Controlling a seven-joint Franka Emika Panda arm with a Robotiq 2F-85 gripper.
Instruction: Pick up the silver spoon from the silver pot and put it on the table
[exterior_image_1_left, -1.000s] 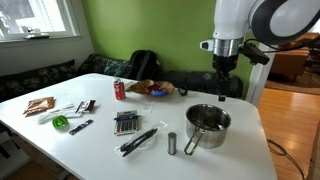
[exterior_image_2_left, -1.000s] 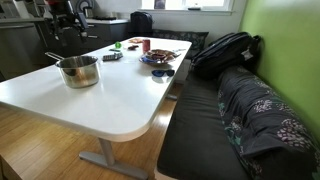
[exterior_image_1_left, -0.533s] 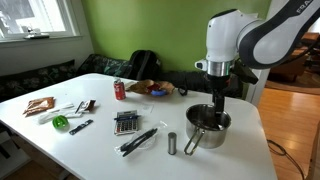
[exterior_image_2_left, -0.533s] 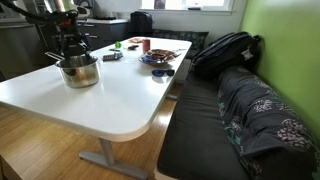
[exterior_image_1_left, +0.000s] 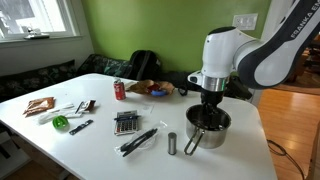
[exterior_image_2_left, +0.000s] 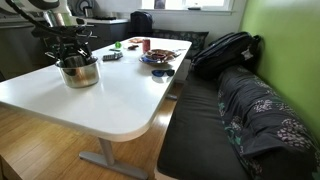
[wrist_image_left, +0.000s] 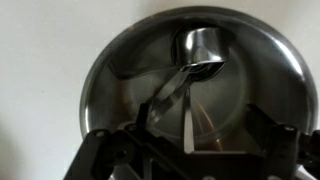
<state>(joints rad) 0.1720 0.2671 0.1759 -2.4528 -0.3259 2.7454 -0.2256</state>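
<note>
The silver spoon (wrist_image_left: 200, 45) is inside the pot with its handle between my open fingers. I will next bring my gripper down past the pot's rim onto the spoon handle's near end (wrist_image_left: 188, 135).
The silver pot (exterior_image_1_left: 212, 129) stands on the white table (exterior_image_1_left: 100, 140) near its corner, with its long handle pointing toward the small grey cylinder (exterior_image_1_left: 172, 143). It also shows in an exterior view (exterior_image_2_left: 80, 72). In the wrist view the pot (wrist_image_left: 110, 70) fills the frame. The silver spoon (wrist_image_left: 200, 45) lies inside, bowl at the far side, handle running toward me. My gripper (wrist_image_left: 185, 140) is open, its fingers on either side of the spoon handle, below the pot's rim (exterior_image_1_left: 208, 108), (exterior_image_2_left: 70, 50).
On the table are a red can (exterior_image_1_left: 120, 89), a calculator (exterior_image_1_left: 125, 122), black tools (exterior_image_1_left: 138, 140), a green object (exterior_image_1_left: 60, 123) and a plate with food (exterior_image_1_left: 160, 90). A black backpack (exterior_image_2_left: 225, 50) lies on the bench beside the table.
The arm has come down from well above the pot until the gripper sits at the pot's mouth. The pot and spoon have not moved.
</note>
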